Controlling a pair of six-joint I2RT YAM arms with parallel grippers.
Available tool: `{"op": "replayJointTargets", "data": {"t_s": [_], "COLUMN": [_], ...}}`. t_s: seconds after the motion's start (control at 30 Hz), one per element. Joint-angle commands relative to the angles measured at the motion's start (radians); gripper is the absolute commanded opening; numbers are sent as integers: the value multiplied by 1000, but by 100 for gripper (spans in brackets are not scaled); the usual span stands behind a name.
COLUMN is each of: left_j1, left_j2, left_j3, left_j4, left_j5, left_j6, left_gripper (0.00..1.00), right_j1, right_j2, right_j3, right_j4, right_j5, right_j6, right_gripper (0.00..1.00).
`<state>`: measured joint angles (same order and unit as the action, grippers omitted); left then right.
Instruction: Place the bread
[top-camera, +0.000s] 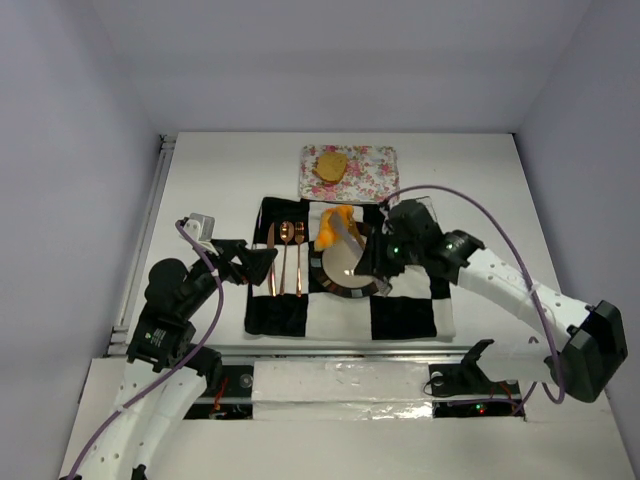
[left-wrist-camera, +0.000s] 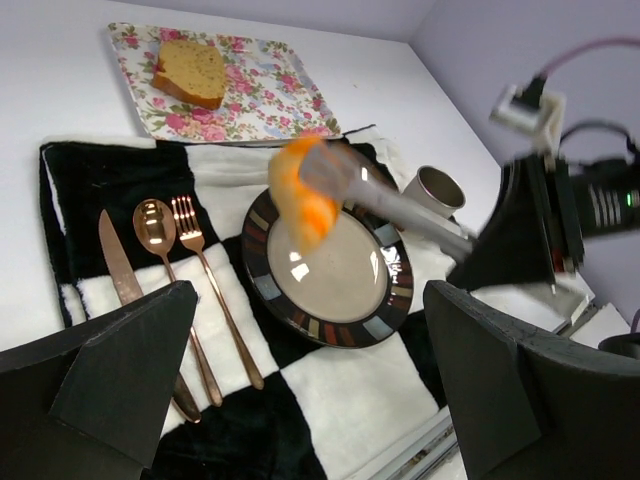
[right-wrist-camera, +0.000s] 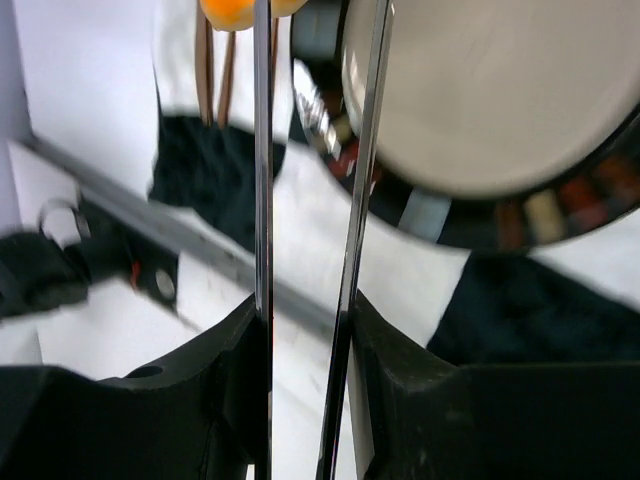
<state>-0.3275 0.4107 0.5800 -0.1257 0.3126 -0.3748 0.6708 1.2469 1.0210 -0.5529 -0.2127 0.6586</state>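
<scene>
The croissant still hangs above the plate's rim. Next, my right gripper moves down and back so the ends of the tongs reach the plate's pale middle (top-camera: 343, 267) (right-wrist-camera: 470, 90) for the release.
My right gripper (top-camera: 378, 258) (right-wrist-camera: 305, 310) is shut on metal tongs (top-camera: 352, 240) (left-wrist-camera: 390, 205) (right-wrist-camera: 262, 200). The tongs' tips pinch the golden-orange croissant (top-camera: 335, 225) (left-wrist-camera: 305, 205) (right-wrist-camera: 235, 10) and hold it in the air over the far-left rim of the dark-rimmed plate (top-camera: 345, 287) (left-wrist-camera: 330, 330) (right-wrist-camera: 560, 200). The tan-brown bread slice (top-camera: 330, 165) (left-wrist-camera: 192, 72) lies on the floral tray (top-camera: 375, 170) (left-wrist-camera: 270, 100) behind the mat. My left gripper (top-camera: 262, 262) (left-wrist-camera: 310, 345) is open and empty, high over the left part of the mat beside the cutlery.
A black-and-white checkered mat (top-camera: 400, 315) lies under the plate. A copper knife, spoon (left-wrist-camera: 155, 225) and fork lie left of the plate (top-camera: 285, 258). A small metal cup (left-wrist-camera: 438, 190) stands right of the plate, close to my right arm.
</scene>
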Motion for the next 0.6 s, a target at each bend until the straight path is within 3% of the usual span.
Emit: {"op": "replayJointTargets", "data": {"t_s": [0.0, 0.3, 0.57], "left_j1": [-5, -5, -5], "left_j2": [-7, -16, -10], "left_j3": [1, -5, -6], "left_j4": [26, 32, 34], "left_j5": [-12, -24, -30], "left_j6": [7, 2, -3], "left_gripper": [99, 99, 99], "right_j1": [85, 141, 150], "right_j2": [-56, -95, -107], "right_j3": [-68, -183, -191], "right_j4": [27, 42, 74], "right_j5": [28, 64, 82], "right_j6": [55, 76, 84], "right_gripper": [31, 35, 57]}}
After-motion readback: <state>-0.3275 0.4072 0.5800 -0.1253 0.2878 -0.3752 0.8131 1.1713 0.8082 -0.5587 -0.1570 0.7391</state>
